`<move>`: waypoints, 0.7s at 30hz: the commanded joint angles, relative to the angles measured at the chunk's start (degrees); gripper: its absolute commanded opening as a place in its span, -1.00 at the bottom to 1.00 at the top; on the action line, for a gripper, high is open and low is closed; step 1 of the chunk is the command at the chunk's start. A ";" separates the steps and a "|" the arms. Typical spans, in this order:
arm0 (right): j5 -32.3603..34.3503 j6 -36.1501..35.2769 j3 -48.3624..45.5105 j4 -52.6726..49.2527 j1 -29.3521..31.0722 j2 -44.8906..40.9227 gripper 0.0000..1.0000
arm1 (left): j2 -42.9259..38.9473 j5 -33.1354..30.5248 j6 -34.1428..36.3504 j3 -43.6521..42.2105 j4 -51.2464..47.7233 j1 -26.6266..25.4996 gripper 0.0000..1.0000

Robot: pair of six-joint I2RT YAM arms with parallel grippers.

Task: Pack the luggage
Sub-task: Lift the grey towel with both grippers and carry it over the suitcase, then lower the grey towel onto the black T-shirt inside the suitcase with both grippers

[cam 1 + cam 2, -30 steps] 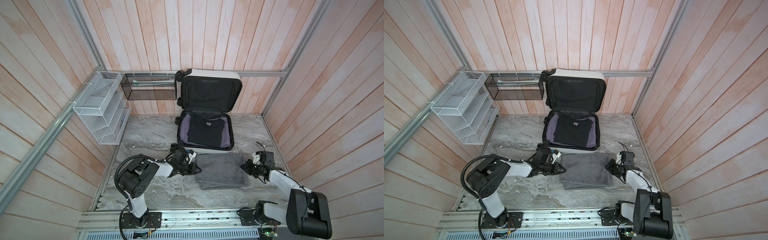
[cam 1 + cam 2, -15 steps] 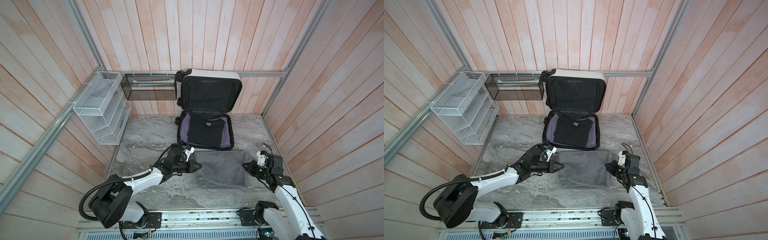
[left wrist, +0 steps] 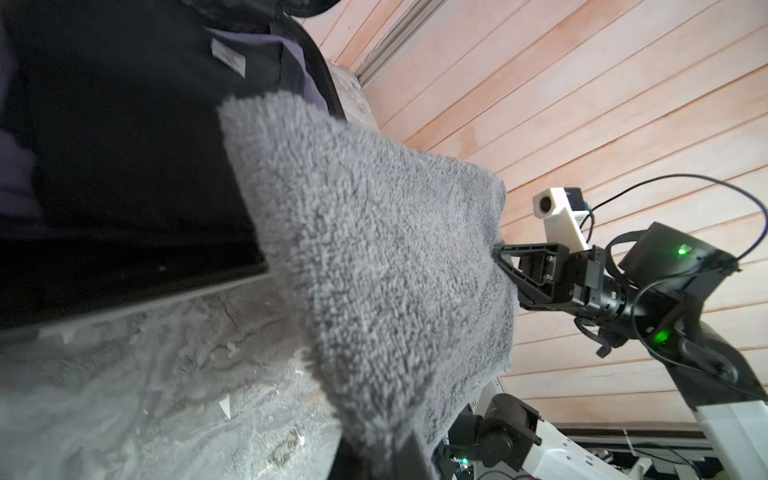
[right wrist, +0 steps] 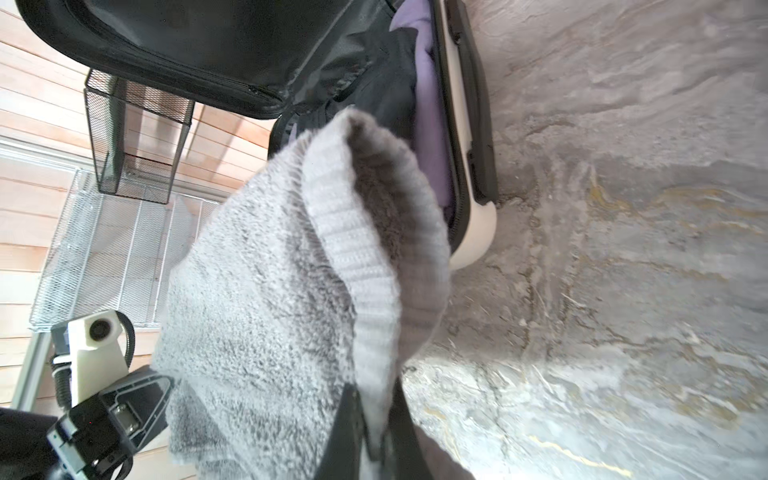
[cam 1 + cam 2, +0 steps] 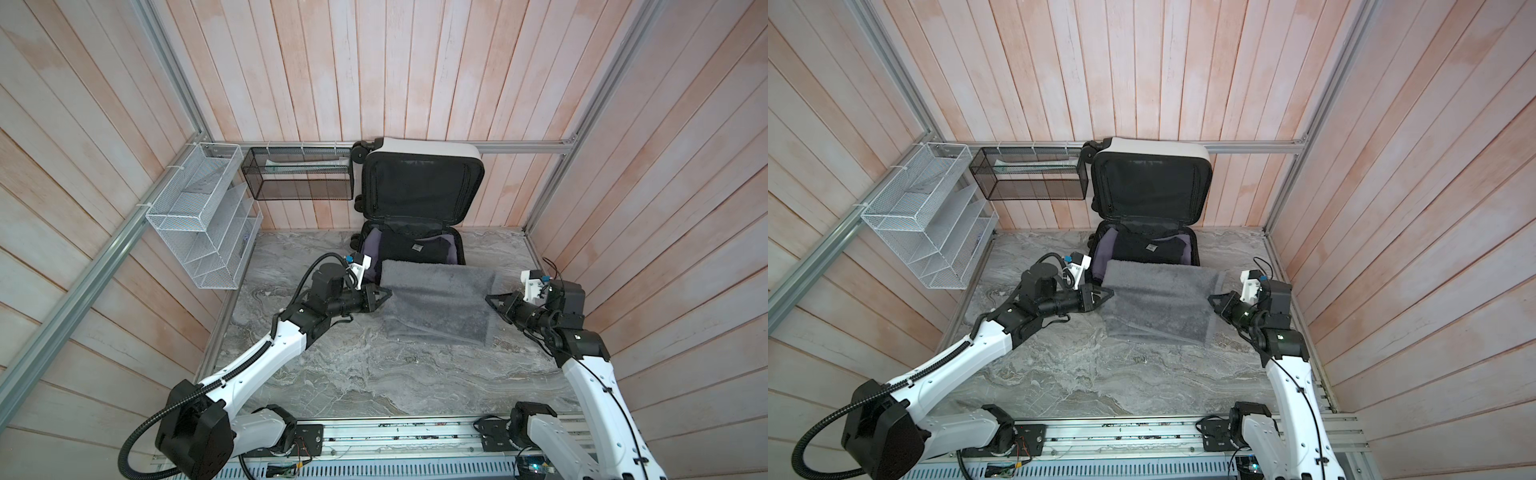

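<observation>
My left gripper has to go outward and down to the purple garment in the case's base [image 5: 371, 244] and let go there, because the towel [image 5: 436, 299] leaves the far part of the base uncovered.
The luggage [image 5: 432, 148] [image 5: 1158, 147], a white hard-shell case, lies open at the back wall with its black-lined lid upright. In its base lie a black garment [image 5: 415, 249] and a purple one [image 5: 371, 245]. A grey towel [image 5: 436, 299] [image 5: 1158, 299] hangs stretched between my two grippers, its far edge over the case's front rim. My left gripper [image 5: 386, 296] [image 3: 374, 449] is shut on the towel's left edge. My right gripper [image 5: 490, 298] [image 4: 370, 415] is shut on its right edge. The towel [image 3: 374, 249] [image 4: 257, 291] takes up the middle of both wrist views.
A black mesh basket [image 5: 299, 178] hangs on the back wall left of the case. A white wire rack [image 5: 203, 224] is fixed to the left wall. Wooden walls close in the marble floor [image 5: 374, 374]. A metal rail [image 5: 395, 436] carries the arm bases in front.
Both arms have stretched forward and up, lifting the towel off the floor and carrying it toward the luggage. Its far edge now overlaps the case's front rim.
</observation>
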 commanded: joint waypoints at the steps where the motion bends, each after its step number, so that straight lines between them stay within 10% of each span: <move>1: 4.88 3.57 4.55 9.01 3.07 7.04 -1.00 | 6.19 -0.09 5.56 7.34 -1.59 5.30 -1.00; 21: 12.59 2.71 31.47 19.36 8.35 53.75 -1.00 | 43.09 2.62 14.81 40.58 -9.01 15.42 -1.00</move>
